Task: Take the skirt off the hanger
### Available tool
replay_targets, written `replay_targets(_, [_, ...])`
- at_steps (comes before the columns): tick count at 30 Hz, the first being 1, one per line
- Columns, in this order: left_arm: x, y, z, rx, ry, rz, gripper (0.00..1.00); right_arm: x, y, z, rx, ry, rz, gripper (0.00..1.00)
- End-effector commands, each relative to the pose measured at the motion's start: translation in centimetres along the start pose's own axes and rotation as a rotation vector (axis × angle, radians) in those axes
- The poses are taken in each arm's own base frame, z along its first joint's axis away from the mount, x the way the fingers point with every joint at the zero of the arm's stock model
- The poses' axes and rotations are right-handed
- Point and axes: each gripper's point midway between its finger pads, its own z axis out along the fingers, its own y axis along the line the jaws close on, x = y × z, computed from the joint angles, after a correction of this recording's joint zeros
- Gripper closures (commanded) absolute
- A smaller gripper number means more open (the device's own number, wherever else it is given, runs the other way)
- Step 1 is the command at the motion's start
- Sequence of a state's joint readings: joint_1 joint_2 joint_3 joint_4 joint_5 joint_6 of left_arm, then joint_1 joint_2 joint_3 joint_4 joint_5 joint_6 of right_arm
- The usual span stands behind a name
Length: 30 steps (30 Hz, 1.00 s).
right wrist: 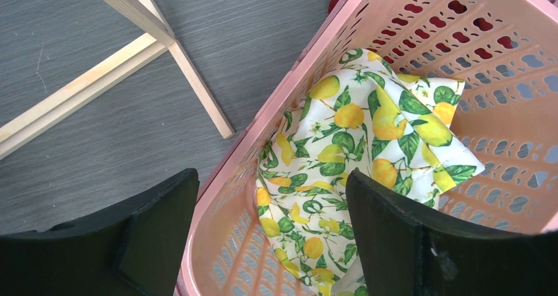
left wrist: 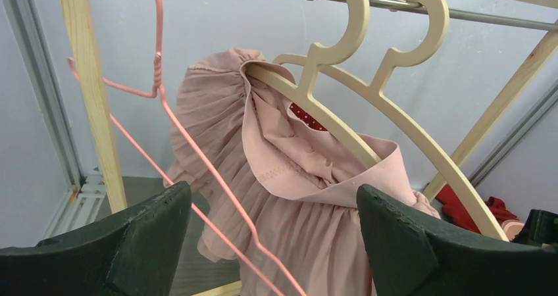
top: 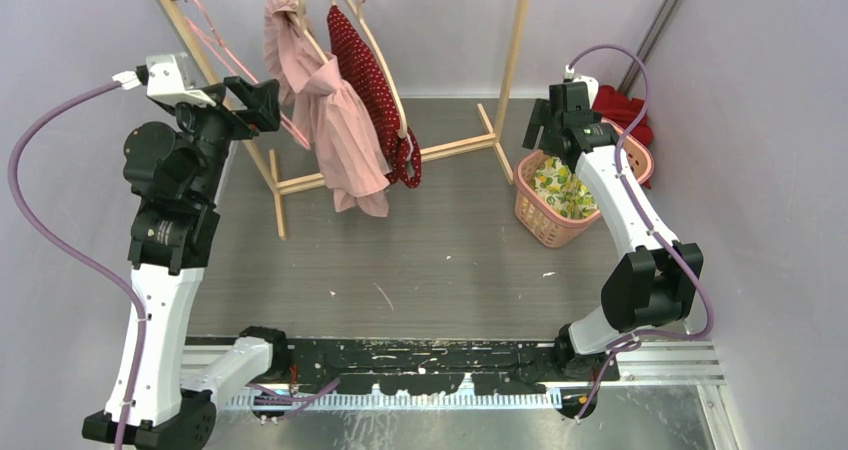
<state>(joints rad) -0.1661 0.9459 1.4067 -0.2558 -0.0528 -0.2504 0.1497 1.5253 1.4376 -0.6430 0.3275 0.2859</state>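
Observation:
I need to move my left gripper outward and to the right in the top view next, onto the skirt hanger's near arm (top: 313, 40) (left wrist: 343, 133), because its wood is bare above the skirt's waistband.
A pale pink pleated skirt (top: 335, 120) hangs on a cream wooden hanger (top: 300, 15) on the rack's rail. It fills the middle of the left wrist view (left wrist: 289, 197), draped over the hanger (left wrist: 342, 112). A red dotted garment (top: 375, 90) hangs on a second cream hanger to its right. My left gripper (top: 262, 105) is open and empty, raised just left of the skirt, not touching it. My right gripper (top: 545, 130) is open and empty above the pink basket (top: 530, 205).
The wooden rack (top: 500, 90) stands at the back with one empty pink wire hanger (left wrist: 197, 151) at its left end. The basket (right wrist: 263, 145) holds a lemon-print cloth (right wrist: 355, 151); a red cloth (top: 625, 110) lies behind it. Walls close in on both sides.

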Motion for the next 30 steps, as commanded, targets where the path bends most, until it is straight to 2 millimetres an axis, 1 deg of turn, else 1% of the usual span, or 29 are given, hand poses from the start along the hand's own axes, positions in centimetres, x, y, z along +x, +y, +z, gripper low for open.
replay_targets(1, [-1.6, -1.0, 0.4, 0.018, -0.028, -0.035, 0.06, -1.6, 0.6, -0.4, -0.022, -0.056, 0.018, 0.13])
replay_targets(4, [-1.8, -2.3, 1.9, 0.052, -0.011, -0.076, 0.08, -1.9, 0.9, -0.4, -0.027, -0.058, 0.02, 0.13])
replay_targets(6, [-2.4, -3.3, 2.7, 0.078, -0.012, -0.101, 0.09, -2.0, 0.9, -0.4, -0.026, -0.058, 0.018, 0.13])
replay_targets(8, [-2.9, -4.2, 3.4, 0.1, -0.013, -0.122, 0.1, -1.8, 1.0, -0.4, -0.027, -0.055, 0.019, 0.13])
replay_targets(10, [-3.0, -5.0, 3.9, 0.119, -0.008, -0.15, 0.12, -1.5, 1.1, -0.3, -0.029, -0.049, 0.021, 0.14])
replay_targets(12, [-2.3, -5.6, 4.5, 0.135, 0.013, -0.173, 0.12, -1.1, 1.1, -0.1, -0.027, -0.042, 0.026, 0.14])
replay_targets(13, [-1.9, -5.8, 4.8, 0.139, 0.025, -0.181, 0.14, -1.1, 1.1, -0.1, -0.026, -0.043, 0.03, 0.14])
replay_targets(17, [0.5, -6.0, 6.8, 0.127, 0.083, -0.2, 0.18, -1.1, 1.1, -0.3, -0.031, -0.05, 0.032, 0.14])
replay_targets(18, [0.8, -6.1, 7.3, 0.125, 0.088, -0.204, 0.18, -1.2, 1.1, -0.4, -0.032, -0.053, 0.029, 0.14])
replay_targets(19, [0.6, -6.2, 7.4, 0.129, 0.087, -0.208, 0.19, -1.3, 1.1, -0.4, -0.033, -0.055, 0.027, 0.14])
replay_targets(20, [1.7, -6.3, 8.6, 0.124, 0.113, -0.208, 0.19, -1.4, 1.1, -0.5, -0.034, -0.058, 0.029, 0.14])
replay_targets(25, [2.4, -6.7, 10.8, 0.119, 0.124, -0.2, 0.22, -1.5, 1.2, -0.5, -0.036, -0.064, 0.031, 0.14])
replay_targets(28, [2.9, -6.5, 11.5, 0.105, 0.134, -0.184, 0.24, -1.6, 1.2, -0.5, -0.037, -0.067, 0.032, 0.14])
replay_targets(30, [3.4, -6.0, 11.8, 0.082, 0.142, -0.163, 0.26, -1.6, 1.2, -0.5, -0.037, -0.069, 0.033, 0.14])
